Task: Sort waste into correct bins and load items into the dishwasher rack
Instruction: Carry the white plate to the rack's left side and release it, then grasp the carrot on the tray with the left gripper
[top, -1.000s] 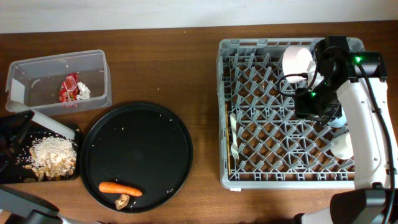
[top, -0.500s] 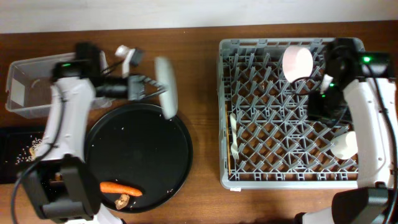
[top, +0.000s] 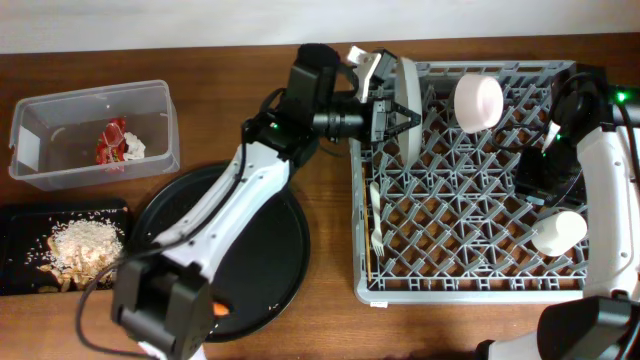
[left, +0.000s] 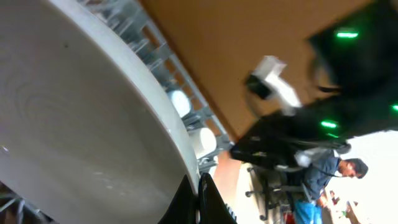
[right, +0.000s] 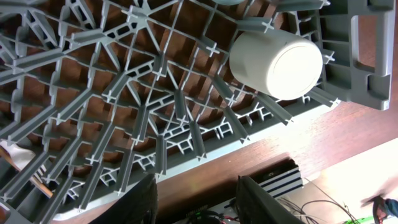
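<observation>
The on-edge plate goes down with my left gripper onto the rack's wires just beyond the white fork next. The gripper releases the plate's rim there, since that part of the rack stands empty.
My left gripper is shut on the rim of the white round plate and holds it on edge over the back left of the grey dishwasher rack. In the left wrist view the plate fills the left half of the frame, pinched between the fingers. My right gripper is open and empty above the rack's right side, and its fingers show near the cream cup. The pink bowl, cream cup, white fork and chopstick are in the rack. The small blue cup is partly in view by the cream cup.
The clear tub at the back left holds the red wrapper and crumpled paper. The shallow black tray holds rice with scraps. The carrot on the round black tray is mostly hidden by my left arm.
My left arm has swung right with the plate, from over the round tray's back edge to the rack's back left. My right gripper has drifted slightly right.
</observation>
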